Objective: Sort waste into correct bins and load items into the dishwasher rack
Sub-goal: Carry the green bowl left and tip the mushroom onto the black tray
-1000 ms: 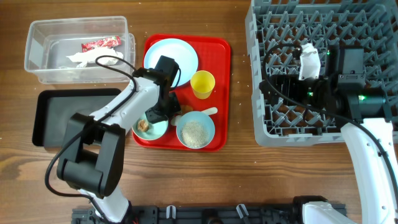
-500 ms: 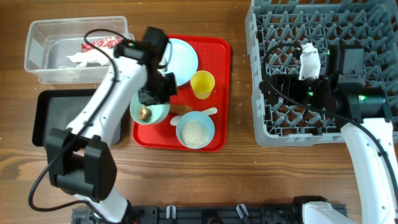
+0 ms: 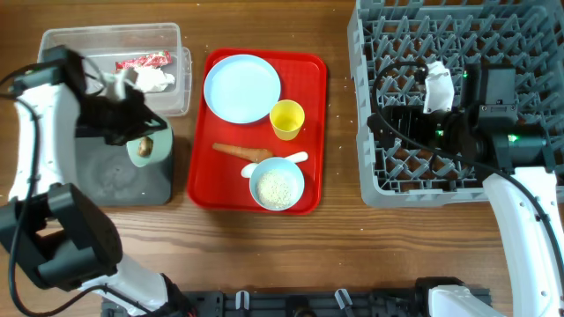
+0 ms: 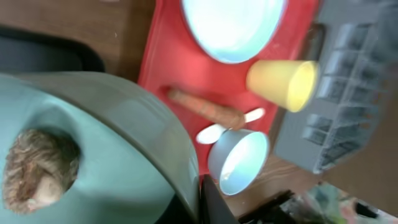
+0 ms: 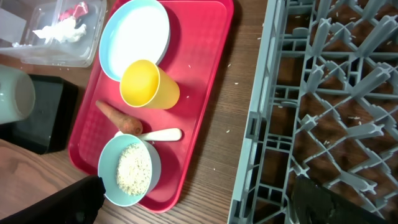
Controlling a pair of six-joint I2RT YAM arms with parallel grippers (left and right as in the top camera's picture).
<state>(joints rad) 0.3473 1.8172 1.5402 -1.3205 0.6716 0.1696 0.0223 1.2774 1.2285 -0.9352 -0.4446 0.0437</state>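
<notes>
The red tray's near corner by the blue bowl is bare. My left gripper will next tip the lump into the black tray, then go down there.
My left gripper is shut on the rim of the pale green bowl, holding it tilted above the black tray bin. A small brown food lump sits inside the bowl. In the left wrist view the left gripper pinches the bowl's wall. The clear tub holds the red wrapper and white tissue. On the red tray lie the plate, yellow cup, carrot, spoon and the blue bowl of rice. My right gripper hangs open over the dishwasher rack, holding nothing.
The rack's near-left wall stands beside the red tray, with a strip of bare wood and scattered rice grains between them. The black tray and clear tub sit side by side left of the red tray.
My left arm has lifted the green bowl off the red tray and swung it left over the black tray, uncovering the carrot. The right arm has not moved.
</notes>
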